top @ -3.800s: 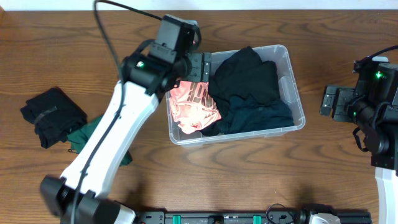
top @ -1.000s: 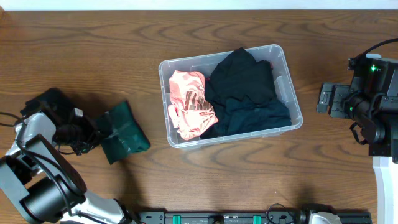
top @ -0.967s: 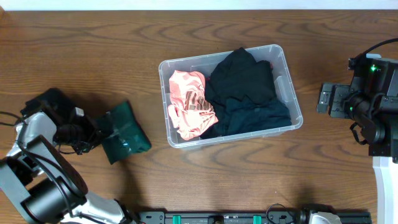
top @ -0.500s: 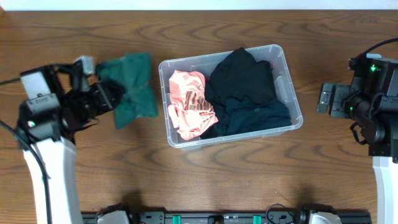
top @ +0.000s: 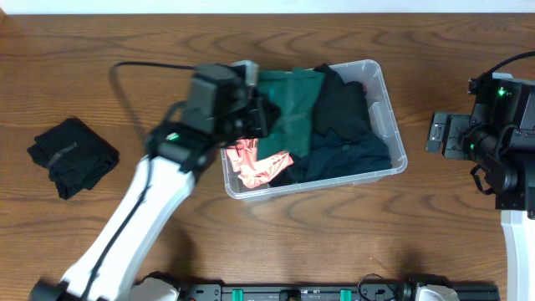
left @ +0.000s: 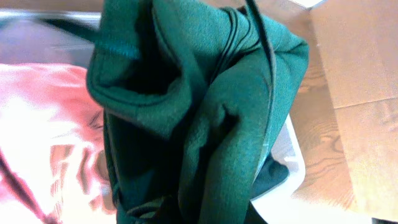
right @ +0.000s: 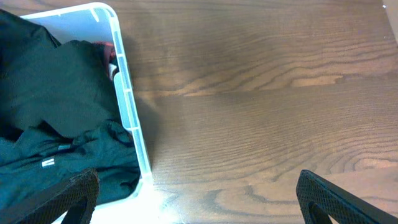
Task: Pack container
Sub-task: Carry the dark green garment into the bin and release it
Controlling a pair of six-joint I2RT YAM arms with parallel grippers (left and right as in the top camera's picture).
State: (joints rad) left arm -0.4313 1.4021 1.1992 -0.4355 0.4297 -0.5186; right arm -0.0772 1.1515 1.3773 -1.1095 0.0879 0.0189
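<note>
The bin's middle (top: 296, 127) is below, between the pink garment (top: 261, 160) and the black clothes, so the robot's left gripper will next go down toward those clothes and let go of the green garment.
The container (top: 399, 142) is a clear plastic bin at the middle of the table. It holds a pink garment (top: 261, 160) at its left end and black clothes (top: 344, 109) at its right. My left gripper (top: 263, 113) hangs over the bin's back left corner, shut on a dark green garment (top: 290, 107) that drapes over the bin's middle. In the left wrist view the green garment (left: 205, 112) fills the frame and hides the fingers, above the pink garment (left: 43, 124). My right gripper (top: 443, 135) stands open and holds nothing, right of the bin, its fingertips (right: 68, 193) wide apart.
A folded black garment (top: 71, 156) lies on the wooden table at the far left. In the right wrist view the bin's rim (right: 127, 99) and the black clothes (right: 56, 81) lie to the left, with bare wood (right: 261, 124) to the right.
My left arm has lifted the green garment from the table's left side and swung it right, over the container. The right arm has not moved.
</note>
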